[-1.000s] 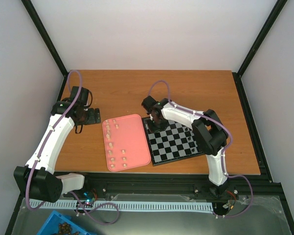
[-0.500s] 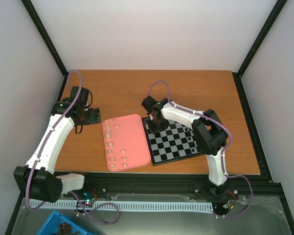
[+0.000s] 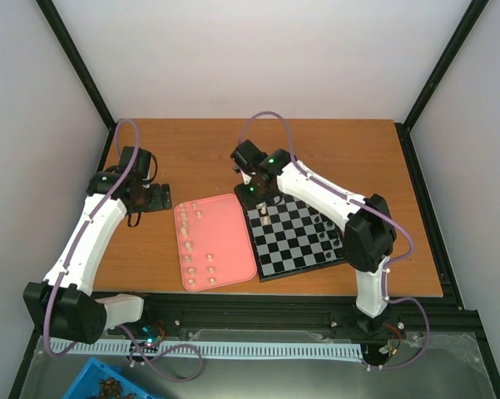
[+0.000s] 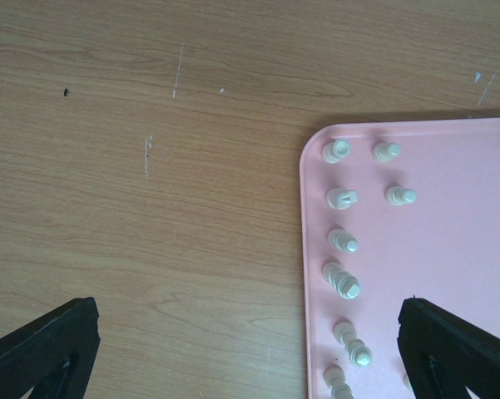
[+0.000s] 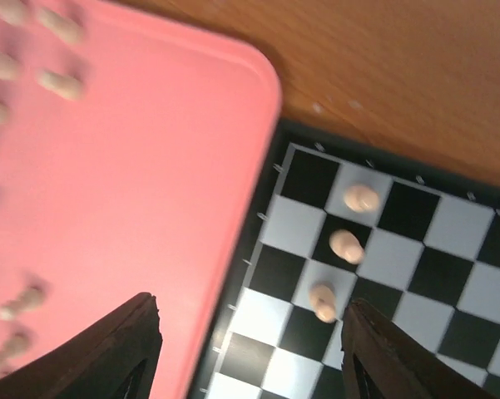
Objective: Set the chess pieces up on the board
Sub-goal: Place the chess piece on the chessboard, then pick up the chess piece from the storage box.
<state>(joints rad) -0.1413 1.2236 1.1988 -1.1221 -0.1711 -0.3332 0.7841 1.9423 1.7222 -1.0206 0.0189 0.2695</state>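
Note:
My right gripper leaves the board (image 3: 293, 249) next, crosses the pink tray (image 3: 225, 237) and lowers onto the far inner pair's nearer cream pawn, which has empty tray around it.
The black-and-white board (image 3: 293, 249) lies right of centre. Three cream chess pieces (image 5: 347, 246) stand in a row near its far-left corner (image 5: 308, 179). Several more chess pieces (image 4: 343, 241) lie in rows on the pink tray (image 3: 225, 237). Above the board's far-left corner hovers my right gripper (image 3: 253, 195), open with nothing between its fingers (image 5: 383, 357); the nearest piece (image 5: 323, 301) stands just inside one finger. Over bare wood left of the tray's far corner, my left gripper (image 3: 154, 198) stands wide open and empty, its fingertips (image 4: 50, 349) at the bottom of its wrist view.
The pink tray (image 5: 150, 166) lies right against the board's left rim. A few dark pieces (image 3: 329, 224) stand along the board's right side. A blue bin (image 3: 108, 384) sits below the table's near edge at the left. Black frame posts rise at the back corners.
My right gripper has opened and drawn up and back-left from the board, leaving a cream piece standing there. The left arm has not moved.

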